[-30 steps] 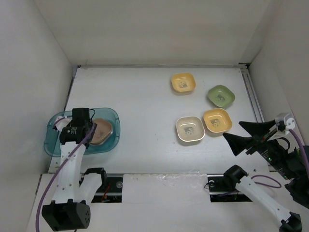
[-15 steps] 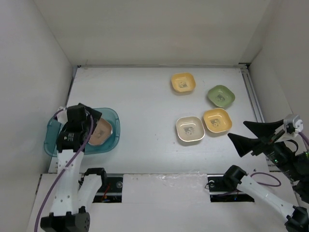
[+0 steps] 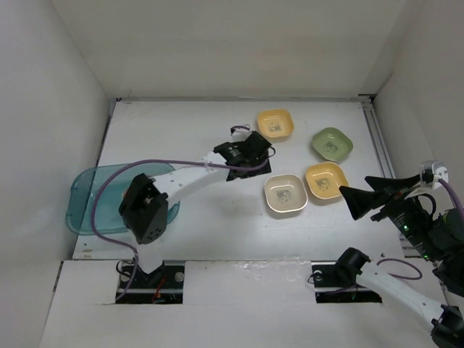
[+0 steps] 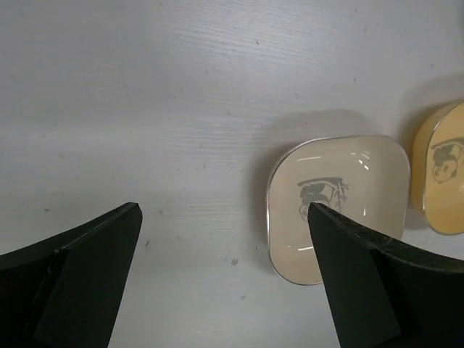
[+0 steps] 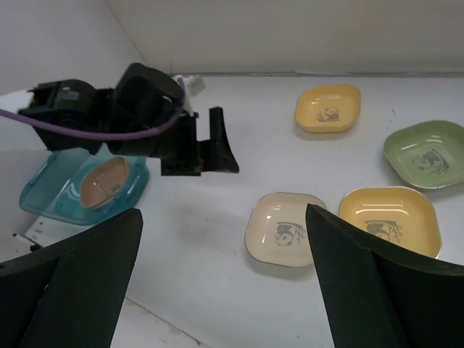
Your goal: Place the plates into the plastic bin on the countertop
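Observation:
My left gripper will next lower and shift toward the cream plate until the plate's bin-side rim is within its open fingers.
My left gripper is open and empty, hovering over the countertop just left of the cream plate. In the left wrist view the cream plate lies ahead and to the right, behind the right finger. A yellow-orange plate, a green plate and a yellow plate lie nearby. The teal plastic bin is at the left and holds a brown plate. My right gripper is open and empty, right of the plates.
White walls border the countertop on three sides. The left arm and its purple cable stretch from the bin across to the middle. A metal rail runs along the right edge.
My left arm has swung from over the bin out to the middle of the countertop, next to the cream plate. My right gripper has barely shifted.

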Motion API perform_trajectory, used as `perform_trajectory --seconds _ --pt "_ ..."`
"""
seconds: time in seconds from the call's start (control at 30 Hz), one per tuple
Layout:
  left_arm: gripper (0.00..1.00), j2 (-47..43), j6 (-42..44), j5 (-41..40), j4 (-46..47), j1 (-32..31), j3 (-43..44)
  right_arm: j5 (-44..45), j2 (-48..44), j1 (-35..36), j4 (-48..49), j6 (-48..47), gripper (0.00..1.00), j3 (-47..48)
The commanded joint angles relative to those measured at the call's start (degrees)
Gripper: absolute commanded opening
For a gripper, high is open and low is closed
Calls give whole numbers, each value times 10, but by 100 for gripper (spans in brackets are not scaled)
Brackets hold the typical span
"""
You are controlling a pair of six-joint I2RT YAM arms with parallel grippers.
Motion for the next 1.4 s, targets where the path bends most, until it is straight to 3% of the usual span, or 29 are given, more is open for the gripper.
perform_trajectory --seconds 0.0,0.17,0.37,0.53,0.7,0.87,1.1,1.27,1.3,1.37 --pt "100 55 1 -28 -32 -17 7 30 2 5 -12 27 100 29" --pt "100 82 8 29 73 -45 -38 47 -3 5 -26 32 100 34" --pt "100 107 14 61 122 -52 -38 47 -3 5 -26 32 100 12" --pt "98 99 14 67 122 -52 -38 47 2 5 -16 38 100 -1" --pt "98 56 -13 14 84 -52 -43 47 2 5 -11 38 100 -6" --pt "98 44 15 50 133 -62 -37 37 13 5 3 38 100 -11" --pt "96 121 33 74 125 -68 27 31 19 5 8 38 100 -17" --pt "83 173 28 68 125 -68 40 31 13 5 3 38 100 -11" --pt "77 184 28 73 125 -68 40 31 13 5 3 38 100 -11" --pt "55 204 21 73 125 -63 40 31 13 5 3 38 100 -11"
